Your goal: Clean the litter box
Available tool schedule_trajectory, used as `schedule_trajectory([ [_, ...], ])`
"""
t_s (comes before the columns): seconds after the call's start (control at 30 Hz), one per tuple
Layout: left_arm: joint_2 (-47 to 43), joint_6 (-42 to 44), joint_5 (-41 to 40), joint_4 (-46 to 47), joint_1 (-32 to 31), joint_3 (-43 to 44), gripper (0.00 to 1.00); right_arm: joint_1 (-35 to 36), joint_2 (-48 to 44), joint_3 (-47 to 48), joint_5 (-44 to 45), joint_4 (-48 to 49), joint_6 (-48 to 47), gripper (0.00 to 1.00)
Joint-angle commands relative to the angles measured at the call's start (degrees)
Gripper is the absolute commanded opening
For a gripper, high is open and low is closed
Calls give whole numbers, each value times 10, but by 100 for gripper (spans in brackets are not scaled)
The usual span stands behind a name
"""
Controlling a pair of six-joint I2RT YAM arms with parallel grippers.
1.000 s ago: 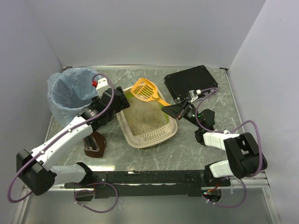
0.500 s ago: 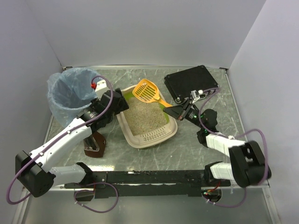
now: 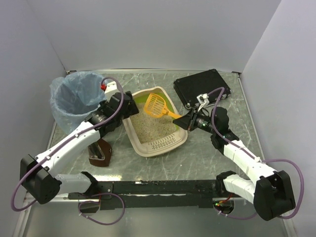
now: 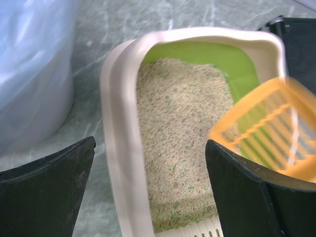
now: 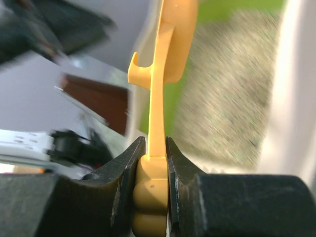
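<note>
My right gripper lowers the orange scoop [image 3: 155,105] onto the sandy granules inside the litter box [image 3: 150,146] next and releases it there, since its slotted head already hangs above them.
The beige litter box [image 3: 150,146] with a lime-green inner wall and sandy granules lies mid-table; the left wrist view shows its rim [image 4: 116,148]. My right gripper [image 3: 190,121] is shut on the handle of an orange slotted scoop [image 3: 155,105], whose head hangs over the box's far end. The right wrist view shows the scoop [image 5: 158,98] edge-on in that gripper [image 5: 151,148]. The scoop head [image 4: 269,128] shows blurred in the left wrist view. My left gripper [image 3: 127,104] is open, its jaws [image 4: 148,182] astride the box's left rim.
A round bin with a blue bag [image 3: 74,98] stands at the far left. A black case [image 3: 201,86] lies at the back right. A brown object [image 3: 100,152] sits by the left arm, left of the box.
My right arm has carried the scoop slightly back toward me and down over the box's far end. My left gripper has shifted slightly toward the box's far-left corner.
</note>
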Motion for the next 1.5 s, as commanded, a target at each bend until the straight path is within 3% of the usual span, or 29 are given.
schedule_trajectory([
  [0.0,19,104,43,82,10,45,97,12,-11,65,46,-192,-145,0],
  [0.1,52,258,148,162,17,66,97,38,-31,94,110,-272,-213,0],
  [0.2,99,349,242,211,34,100,97,69,-52,106,157,-311,-273,0],
  [0.4,226,511,334,138,63,238,97,109,-62,122,239,-336,-321,0],
  [0.7,342,618,353,112,79,295,97,104,-76,124,272,-339,-263,0],
  [1.03,452,613,324,74,84,376,100,100,-100,109,241,-331,-210,0],
  [1.1,456,595,333,38,84,384,90,98,-106,107,243,-333,-206,0],
  [1.27,418,549,312,61,80,308,70,96,-106,106,237,-324,-202,0],
  [1.4,370,500,244,51,72,255,37,96,-94,123,237,-343,-217,0],
  [1.47,348,472,221,54,66,214,27,95,-94,126,247,-353,-221,0],
])
